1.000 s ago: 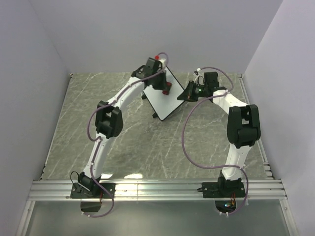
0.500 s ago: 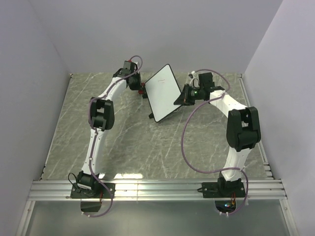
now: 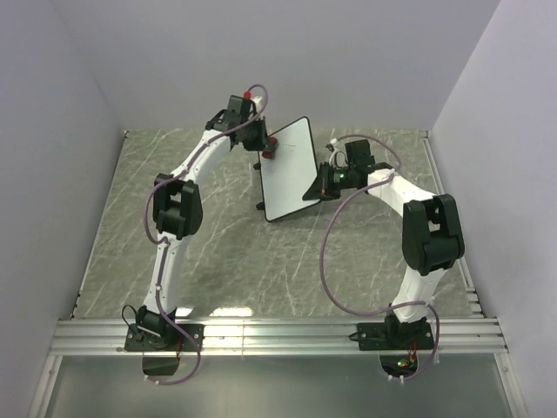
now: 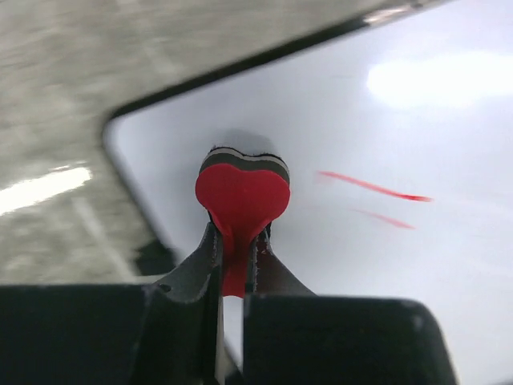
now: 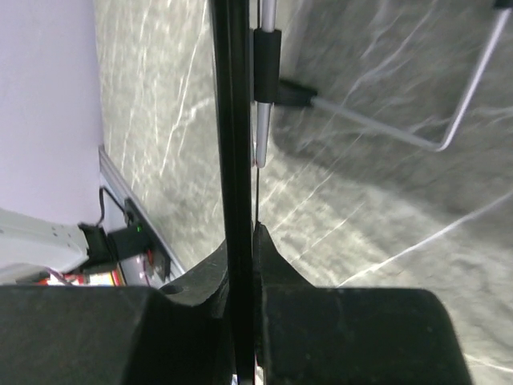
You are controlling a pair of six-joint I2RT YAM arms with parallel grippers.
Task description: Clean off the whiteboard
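I should wipe the red strokes next, moving my left gripper left in the top view, then lower and release the eraser (image 4: 242, 188), as clear marble is below it there.
The whiteboard (image 3: 289, 170) is white with a thin black frame and stands tilted on the marble table. In the left wrist view its face (image 4: 385, 120) carries two thin red strokes (image 4: 373, 187). My left gripper (image 3: 266, 148) is shut on a red-black eraser (image 4: 242, 188), which touches the board near its corner. My right gripper (image 3: 317, 190) is shut on the board's right edge (image 5: 237, 120), seen edge-on between the jaws. The board's wire stand (image 5: 449, 104) shows behind.
The grey marble table (image 3: 218, 252) is walled by pale panels on the left, back and right. An aluminium rail (image 3: 278, 335) with both arm bases runs along the near edge. The right arm's purple cable (image 3: 326, 252) loops over the table.
My left gripper has swung from the board's left side up to its upper left face with the eraser. The board has turned more upright and shifted slightly left with my right gripper.
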